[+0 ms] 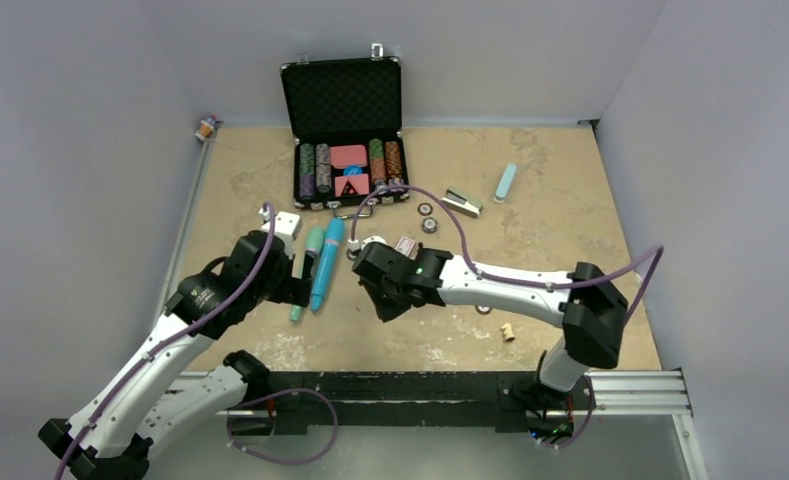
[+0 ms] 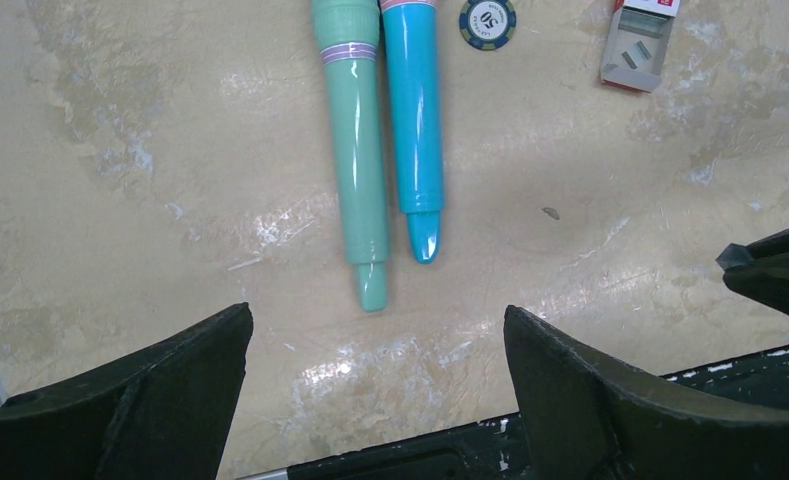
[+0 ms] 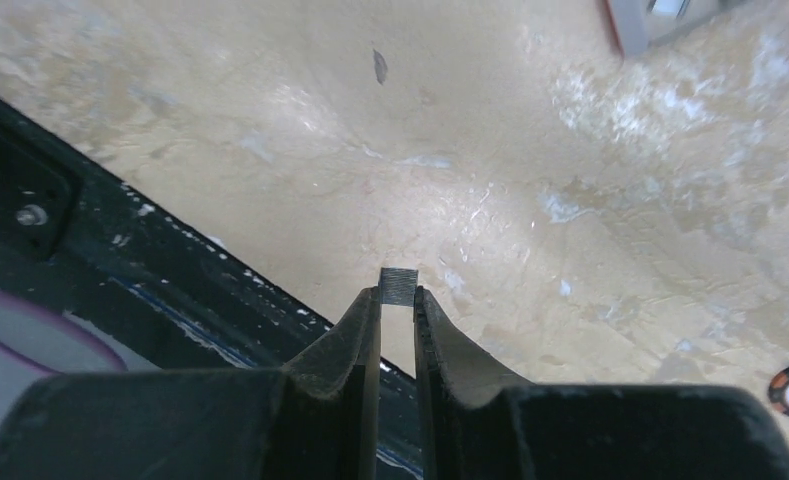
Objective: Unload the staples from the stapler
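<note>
My right gripper carries the strip of staples outward next and releases it over the staple box's open tray [image 3: 674, 14], as that tray lies outward of the shut fingers.
A short grey strip of staples [image 3: 398, 280] is pinched between the tips of my right gripper [image 3: 398, 298], which is shut on it and held low over the table. In the top view that gripper [image 1: 380, 300] is at the table's centre, near the front. The stapler [image 1: 462, 200] lies far back on the right, away from both grippers. My left gripper [image 2: 375, 330] stands wide open with nothing between its fingers, just in front of the tips of a green marker [image 2: 355, 150] and a blue marker [image 2: 413, 120]. In the top view it [image 1: 295, 285] is left of centre.
An open black poker-chip case [image 1: 348, 130] stands at the back. A small staple box [image 1: 406, 245] lies beside the right arm. Loose chips [image 1: 427, 218], a light-blue oblong piece [image 1: 506, 182] and a cork [image 1: 508, 331] lie around. The black rail [image 1: 420, 385] runs along the front edge.
</note>
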`<state>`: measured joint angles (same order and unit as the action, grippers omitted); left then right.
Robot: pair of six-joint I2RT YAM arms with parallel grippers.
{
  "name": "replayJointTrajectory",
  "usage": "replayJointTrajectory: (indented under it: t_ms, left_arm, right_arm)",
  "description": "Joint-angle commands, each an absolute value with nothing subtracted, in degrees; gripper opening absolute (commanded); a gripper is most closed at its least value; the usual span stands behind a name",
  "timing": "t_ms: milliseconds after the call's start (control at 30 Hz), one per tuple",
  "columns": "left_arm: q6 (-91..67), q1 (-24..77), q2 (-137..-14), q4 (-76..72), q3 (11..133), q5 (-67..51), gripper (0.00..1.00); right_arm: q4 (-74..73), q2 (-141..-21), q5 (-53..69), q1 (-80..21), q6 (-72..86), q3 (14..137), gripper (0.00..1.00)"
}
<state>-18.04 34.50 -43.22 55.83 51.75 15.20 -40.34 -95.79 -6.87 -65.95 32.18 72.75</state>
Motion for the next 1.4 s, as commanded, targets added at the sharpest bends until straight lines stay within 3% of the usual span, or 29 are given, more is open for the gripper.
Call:
replayJointTrajectory:
  t_ms: [0,233,467,933,1367]
  left_arm:
    - [-18.5,34.2,-43.4,55.4,52.0,15.2,0.99]
    - [-18.4,34.1,-43.6,55.4,51.9,15.1,0.99]
    - [-18.4,34.2,-43.7,55.3,52.1,15.0,0.98]
    - [-18.0,34.1,-44.1,55.1,52.1,14.2,0.97]
    - [-17.8,34.2,-45.2,55.2,52.2,13.8,0.97]
  right_arm:
    - [-33.2,-87.6,-9.7,-66.1,27.6,72.2,0.0]
    - [-24.9,-79.8,-7.5,-66.0,20.9,71.0,0.0]
    - [-23.2,-80.8,-5.9,-63.8,15.3,70.0,0.0]
    - [-26.0,-91.8,-1.9,-55.3,4.7,73.7,0.0]
    - [-27.0,-101.2,-3.4,-52.2,7.1,77.5,0.0]
